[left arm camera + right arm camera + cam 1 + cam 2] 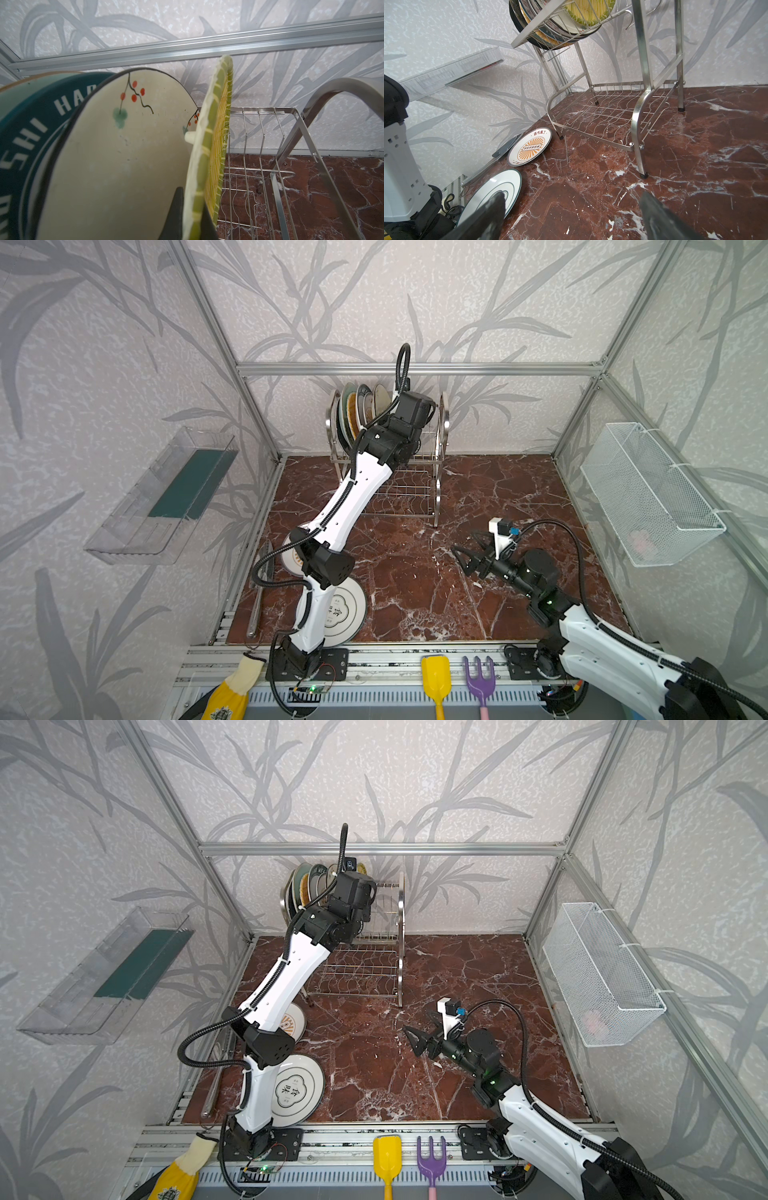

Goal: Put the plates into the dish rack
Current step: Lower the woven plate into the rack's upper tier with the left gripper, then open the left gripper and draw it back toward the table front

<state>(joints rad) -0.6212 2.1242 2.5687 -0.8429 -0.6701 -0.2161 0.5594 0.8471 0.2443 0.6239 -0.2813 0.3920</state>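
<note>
The left gripper will lower the upright striped plate into the top level's slot [227, 176] below, beside the cream floral plate [124, 155], and let go of the striped plate's rim.
The steel dish rack [441, 472] [401, 936] stands against the back wall, with several plates [358, 410] upright in its top tier. My left gripper [192, 200] is up at that tier, shut on the rim of the yellow striped plate [215, 124]. That plate stands beside the cream floral plate [124, 155]. On the table at the left lie an orange-sunburst plate [529, 147] [290, 562] and a white plate with Chinese characters [351, 610] [299, 1088]. My right gripper [463, 542] [573, 214] hovers open over bare marble, holding nothing.
A clear plastic tray [166, 497] hangs on the left wall and a white mesh basket [648, 493] on the right wall. A long metal utensil [259, 593] lies by the table's left edge. A yellow scoop [435, 676] and a purple fork [480, 680] sit at the front rail.
</note>
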